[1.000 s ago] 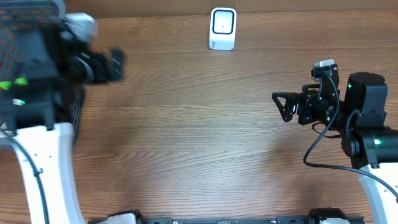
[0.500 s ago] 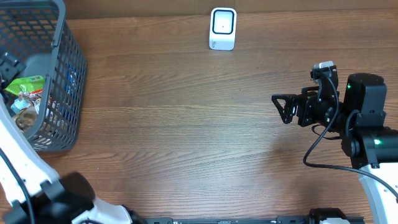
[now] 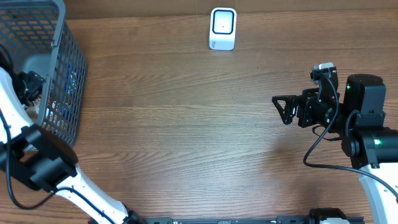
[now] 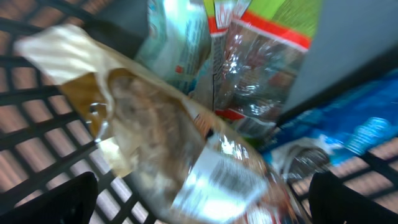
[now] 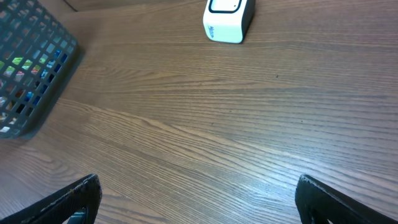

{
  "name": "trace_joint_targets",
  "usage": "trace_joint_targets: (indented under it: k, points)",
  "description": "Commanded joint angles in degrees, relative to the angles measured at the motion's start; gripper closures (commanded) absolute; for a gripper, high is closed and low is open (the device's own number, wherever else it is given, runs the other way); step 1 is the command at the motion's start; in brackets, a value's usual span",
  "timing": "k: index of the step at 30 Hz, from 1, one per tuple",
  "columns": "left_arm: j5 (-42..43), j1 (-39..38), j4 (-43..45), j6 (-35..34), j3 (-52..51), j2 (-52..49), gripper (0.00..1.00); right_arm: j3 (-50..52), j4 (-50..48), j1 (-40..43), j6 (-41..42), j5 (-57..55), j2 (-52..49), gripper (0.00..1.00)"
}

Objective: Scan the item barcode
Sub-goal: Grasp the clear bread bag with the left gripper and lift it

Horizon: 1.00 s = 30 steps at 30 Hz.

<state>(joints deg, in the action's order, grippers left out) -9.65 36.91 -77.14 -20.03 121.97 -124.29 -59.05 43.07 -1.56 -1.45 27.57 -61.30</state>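
I'll next lower and close my left gripper across the clear bag near its white label [image 4: 208, 182].
In the left wrist view my left gripper [image 4: 202, 208] is open, low inside the basket [image 3: 62, 74]. A clear bag of brown food [image 4: 155, 130] with a white printed label [image 4: 221, 177] lies between its fingertips [image 4: 71, 199]; I see no grip on it. Behind the bag are a green and red packet [image 4: 264, 56] and a blue packet [image 4: 354, 124]. The white scanner [image 3: 222, 28] stands at the table's far edge, also seen as the scanner [image 5: 228, 22] in the right wrist view. My right gripper [image 3: 281, 109] hovers open over bare wood at the right.
The grey mesh basket [image 5: 31, 68] fills the far left corner and holds several packets. My left arm [image 3: 43, 162] bends up from the front left into it. The wooden table [image 3: 186, 124] spans the space between basket, scanner and right arm.
The left arm came down from above the basket's top and now has its gripper inside the basket. The right arm has not moved.
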Motion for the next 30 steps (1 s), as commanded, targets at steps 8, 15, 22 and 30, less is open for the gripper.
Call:
trace_joint_targets:
  k: [8, 15, 22, 30]
  points:
    - [-1.31, 0.35, -0.28, -1.05, 0.66, -9.51, 0.05, -1.55, -0.31, -0.31, 0.22, -0.98, 0.17, 0.00]
    - [-1.27, 0.35, -1.29, 2.23, 0.48, -9.90, 0.87, -1.55, -0.35, -0.31, 0.22, -0.96, 0.17, 0.00]
    - [-1.14, 0.37, -5.22, 2.01, 4.44, -9.84, 0.96, -1.55, -0.35, -0.31, 0.22, -0.94, 0.17, 0.00]
    - [1.01, 0.00, -15.82, 2.03, 28.17, -8.81, 0.95, -1.55, -0.35, -0.31, 0.22, -0.94, 0.17, 0.00]
